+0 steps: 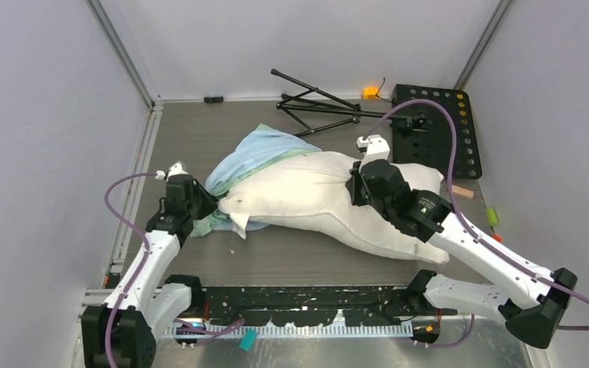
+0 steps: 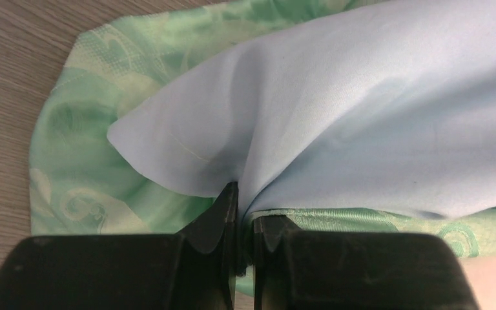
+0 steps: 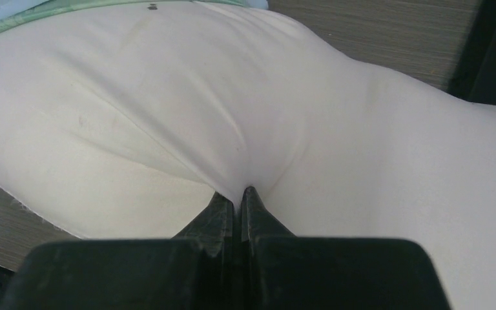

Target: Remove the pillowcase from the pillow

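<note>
My left gripper rises outward next toward the bare far tabletop, drawing the still-bunched pillowcase away from the already uncovered pillow (image 1: pixel 314 192), and releases the fold there.
The white pillow (image 1: pixel 314 192) lies across the middle of the table, mostly bare. The pillowcase (image 1: pixel 257 153), light blue with mint green edges, is bunched behind and under the pillow's bare left end. My left gripper (image 1: pixel 203 203) is shut on a fold of the pillowcase (image 2: pixel 336 116); the blue fabric is pinched between its fingers (image 2: pixel 227 206). My right gripper (image 1: pixel 355 188) is shut on a pinch of the pillow's white cover (image 3: pixel 232 116) near its right part. A white tag (image 1: pixel 239 224) hangs at the pillow's near left corner.
A folded black tripod (image 1: pixel 318 103) lies at the back. A black perforated board (image 1: pixel 437 126) sits at the back right, with a small orange block (image 1: pixel 370 93) beside it. A wooden block (image 1: pixel 464 192) and a green item (image 1: pixel 491 217) lie by the right wall.
</note>
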